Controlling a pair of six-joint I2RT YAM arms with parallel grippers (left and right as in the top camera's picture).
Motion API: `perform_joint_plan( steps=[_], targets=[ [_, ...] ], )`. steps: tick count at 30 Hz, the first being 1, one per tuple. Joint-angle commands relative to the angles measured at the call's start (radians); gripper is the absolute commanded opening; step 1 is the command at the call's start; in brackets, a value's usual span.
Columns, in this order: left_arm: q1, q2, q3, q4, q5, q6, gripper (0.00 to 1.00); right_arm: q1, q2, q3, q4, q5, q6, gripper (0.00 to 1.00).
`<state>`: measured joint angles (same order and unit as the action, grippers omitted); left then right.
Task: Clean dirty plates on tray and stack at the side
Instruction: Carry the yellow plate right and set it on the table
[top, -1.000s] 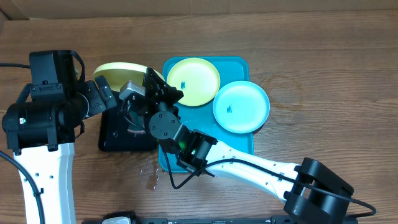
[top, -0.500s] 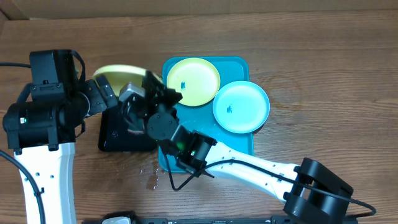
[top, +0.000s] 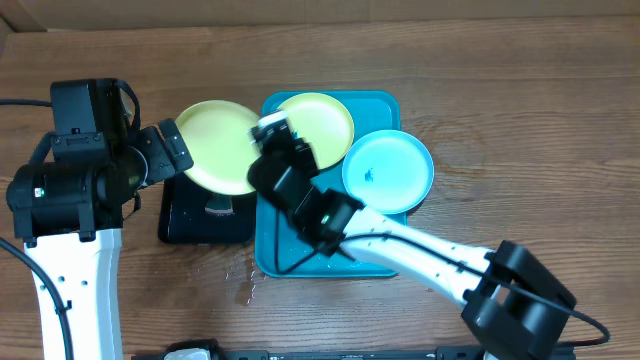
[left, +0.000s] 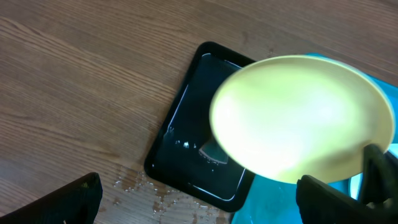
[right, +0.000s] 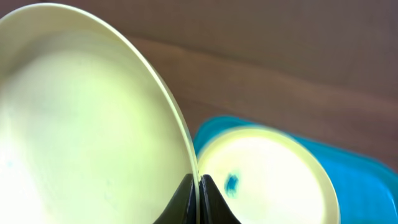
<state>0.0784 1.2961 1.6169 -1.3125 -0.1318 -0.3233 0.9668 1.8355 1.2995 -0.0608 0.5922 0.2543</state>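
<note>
My right gripper carries the rim of the pale yellow-green plate past the cyan plate (top: 388, 170) and down next. The bare wood beyond lies below that gripper and to its right in the overhead view.
My right gripper (right: 198, 186) is shut on the rim of a pale yellow-green plate (right: 87, 124), pinching its edge between both fingers. From overhead that plate (top: 215, 145) hangs above the far end of the black tray (top: 190, 225), with the right gripper (top: 258, 150) at its right edge. A second yellow-green plate (top: 325, 120) with a blue smudge lies on the cyan-blue tray (top: 390, 100). A light cyan plate (top: 388, 170), also smudged, overlaps the tray's right rim. My left gripper (left: 199, 183) stands open and empty, just left of the held plate (left: 305, 118).
The black tray (left: 186, 143) lies left of the blue tray and looks wet inside. Water drops (top: 240, 282) spot the wood in front of it. The right arm (top: 400, 245) stretches diagonally across the blue tray's near half. A cardboard wall lines the table's far edge.
The right wrist has swung right and turned. The held plate went from edge-on behind the left gripper to face-up over the black tray. The left arm has stayed put.
</note>
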Motion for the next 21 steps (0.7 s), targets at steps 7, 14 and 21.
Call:
perform_joint_plan(
  steps=[7,14,21],
  targets=[
    [-0.005,0.000,0.015,0.003,0.009,-0.018,1.00,-0.249,-0.267,0.018,-0.304,-0.294,0.326,0.04],
    [-0.005,0.000,0.015,0.004,0.009,-0.018,0.99,-0.593,-0.305,0.018,-0.510,-0.640,0.380,0.04],
    [-0.005,0.000,0.015,0.003,0.009,-0.018,1.00,-0.900,-0.286,0.014,-0.682,-0.716,0.409,0.04]
  ],
)
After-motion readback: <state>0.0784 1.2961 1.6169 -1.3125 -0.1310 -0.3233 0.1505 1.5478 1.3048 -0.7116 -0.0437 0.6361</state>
